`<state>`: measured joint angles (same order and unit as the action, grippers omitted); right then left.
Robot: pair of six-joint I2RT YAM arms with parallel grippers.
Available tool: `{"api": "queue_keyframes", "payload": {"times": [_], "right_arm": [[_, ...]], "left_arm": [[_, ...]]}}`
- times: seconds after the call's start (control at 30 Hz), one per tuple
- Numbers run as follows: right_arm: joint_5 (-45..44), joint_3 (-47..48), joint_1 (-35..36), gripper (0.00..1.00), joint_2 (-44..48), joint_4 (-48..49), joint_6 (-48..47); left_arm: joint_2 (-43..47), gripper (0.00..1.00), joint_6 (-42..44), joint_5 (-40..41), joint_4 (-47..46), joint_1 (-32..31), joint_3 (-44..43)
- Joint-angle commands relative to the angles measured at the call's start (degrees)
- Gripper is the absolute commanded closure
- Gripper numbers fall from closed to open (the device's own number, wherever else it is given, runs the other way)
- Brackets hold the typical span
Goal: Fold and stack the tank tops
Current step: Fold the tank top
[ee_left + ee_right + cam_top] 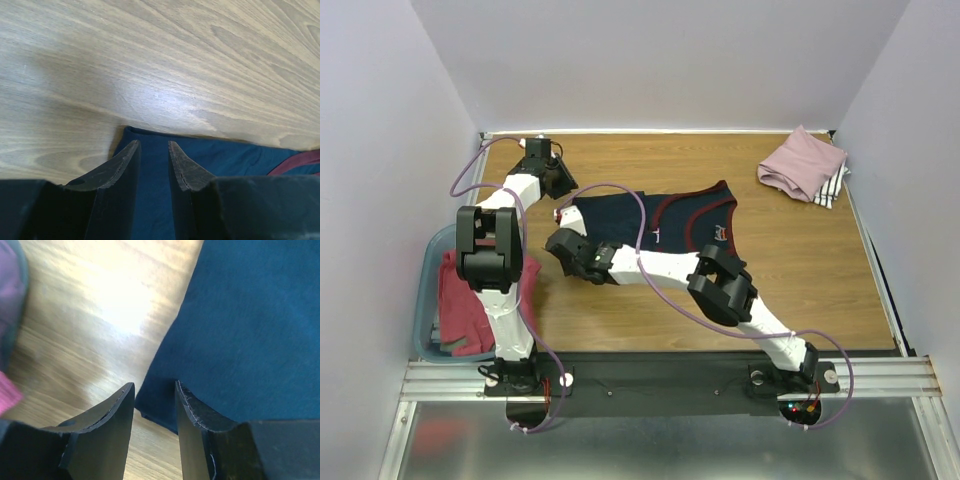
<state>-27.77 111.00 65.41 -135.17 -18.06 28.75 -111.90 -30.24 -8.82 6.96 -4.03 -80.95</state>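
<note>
I will pull my right gripper back toward my base to close on the jersey's near corner by the tub point(151, 404), as its fingers reach past the jersey's hem there.
The navy jersey point(665, 222) with maroon trim lies spread flat in the middle of the table. My left gripper point(561, 207) is at its far left corner, and the left wrist view shows the jaws point(153, 145) open with navy cloth point(225, 160) lying under and between them. My right gripper point(558, 243) is at the near left corner, open, with the cloth's corner point(250, 330) between the fingers point(154, 386). The dusty pink top point(802, 163) lies folded at the back right on the striped one point(833, 187). Red tops point(465, 298) sit in the tub.
The translucent teal tub point(428, 290) stands on the table at its front left corner, under the left arm. Grey walls close in the back and both sides. Bare wood point(800, 280) shows to the right of the jersey and in front of it.
</note>
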Motion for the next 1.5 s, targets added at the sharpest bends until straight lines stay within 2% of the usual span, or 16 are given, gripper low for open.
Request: {"api": "queue_keyframes", "payload": {"times": [0.0,0.6,0.67,0.77,0.8,0.9,1.1,1.27,1.47], "right_arm": [[-4.39,0.62,1.91,0.57,-0.09,-0.83,-1.15],[-7.47,-3.16,4.03,0.56,-2.02,-2.85,-0.71],[-7.74,-2.81,4.03,0.61,-2.64,-2.85,-1.42],[-7.74,-2.46,3.94,0.77,-2.73,-2.94,-2.03],[-7.74,-2.46,3.94,0.91,-2.38,-2.94,-2.12],[-6.69,-4.38,3.94,1.00,-0.19,-2.85,-2.03],[-0.98,-15.09,3.94,1.00,7.98,0.65,-2.65],[2.72,-24.85,3.59,1.00,16.68,2.68,-1.16],[4.47,-26.19,2.53,1.00,17.84,2.86,0.07]], "left_arm": [[0.89,0.60,1.15,-1.02,-0.81,0.08,-1.32],[0.28,0.61,0.80,-1.11,-0.72,0.08,-1.32],[0.36,0.61,0.80,-1.11,-0.81,0.08,-1.14],[0.63,0.61,0.71,-1.02,-0.72,0.08,-1.23],[0.71,0.61,0.71,-1.11,-0.72,0.08,-1.06],[1.06,0.61,0.45,-0.94,-0.90,0.08,-0.27],[5.80,0.60,-4.20,0.21,-5.55,-0.01,8.77],[7.66,0.58,-4.65,1.52,-6.61,-0.19,12.48],[9.06,0.57,-5.18,2.14,-8.28,-1.50,16.70]]}}
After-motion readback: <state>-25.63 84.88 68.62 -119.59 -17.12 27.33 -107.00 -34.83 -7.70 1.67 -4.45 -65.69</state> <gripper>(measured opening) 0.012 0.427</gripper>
